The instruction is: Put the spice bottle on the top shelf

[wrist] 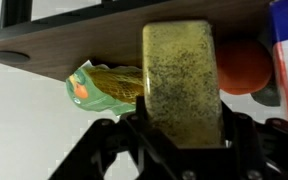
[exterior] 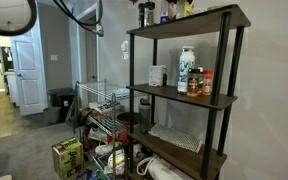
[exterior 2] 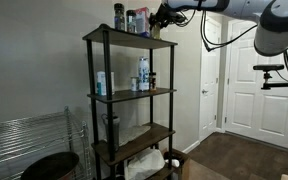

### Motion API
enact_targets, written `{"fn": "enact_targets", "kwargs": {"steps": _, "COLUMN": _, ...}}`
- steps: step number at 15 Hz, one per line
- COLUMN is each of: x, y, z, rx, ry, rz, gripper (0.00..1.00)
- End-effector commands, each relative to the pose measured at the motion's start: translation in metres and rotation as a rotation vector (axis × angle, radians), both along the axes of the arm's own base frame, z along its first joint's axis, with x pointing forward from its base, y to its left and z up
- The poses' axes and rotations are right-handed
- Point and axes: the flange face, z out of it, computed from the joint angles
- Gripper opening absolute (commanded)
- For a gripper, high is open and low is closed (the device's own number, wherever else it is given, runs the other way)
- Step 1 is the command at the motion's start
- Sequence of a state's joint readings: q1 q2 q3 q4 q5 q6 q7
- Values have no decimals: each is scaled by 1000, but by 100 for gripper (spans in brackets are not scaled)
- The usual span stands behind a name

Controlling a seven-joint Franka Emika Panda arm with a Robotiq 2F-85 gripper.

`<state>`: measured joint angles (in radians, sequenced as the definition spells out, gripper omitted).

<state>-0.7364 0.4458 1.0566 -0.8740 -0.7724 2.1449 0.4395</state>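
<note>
I will next ease my gripper slightly down, to set the bottle on the top shelf, and release the bottle.
In the wrist view my gripper is shut on the spice bottle, a yellowish-tan speckled bottle held between both fingers. Its far end meets the dark brown board of the top shelf; I cannot tell whether it rests on it. In an exterior view the arm reaches in from the upper right and the gripper is at the top shelf, beside several bottles standing there. The top shelf also shows in an exterior view; the spice bottle can be picked out in the gripper in the second exterior view, next to a box.
An orange round object and a green-orange packet flank the bottle. The tall white bottle and red-capped bottles stand on the middle shelf. A wire rack and floor clutter sit beside the unit.
</note>
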Motion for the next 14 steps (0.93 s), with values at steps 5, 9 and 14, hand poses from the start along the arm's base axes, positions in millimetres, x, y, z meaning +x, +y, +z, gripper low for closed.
{"fn": "enact_targets", "kwargs": {"steps": 5, "x": 6, "y": -12, "z": 0, "rx": 7, "ry": -1, "rz": -37, "gripper": 39}}
{"fn": "enact_targets", "kwargs": {"steps": 9, "x": 7, "y": -18, "z": 0, "rx": 11, "ry": -4, "rz": -54, "gripper": 39}}
{"fn": "enact_targets", "kwargs": {"steps": 14, "x": 6, "y": -23, "z": 1, "rx": 9, "ry": -2, "rz": -63, "gripper": 100}}
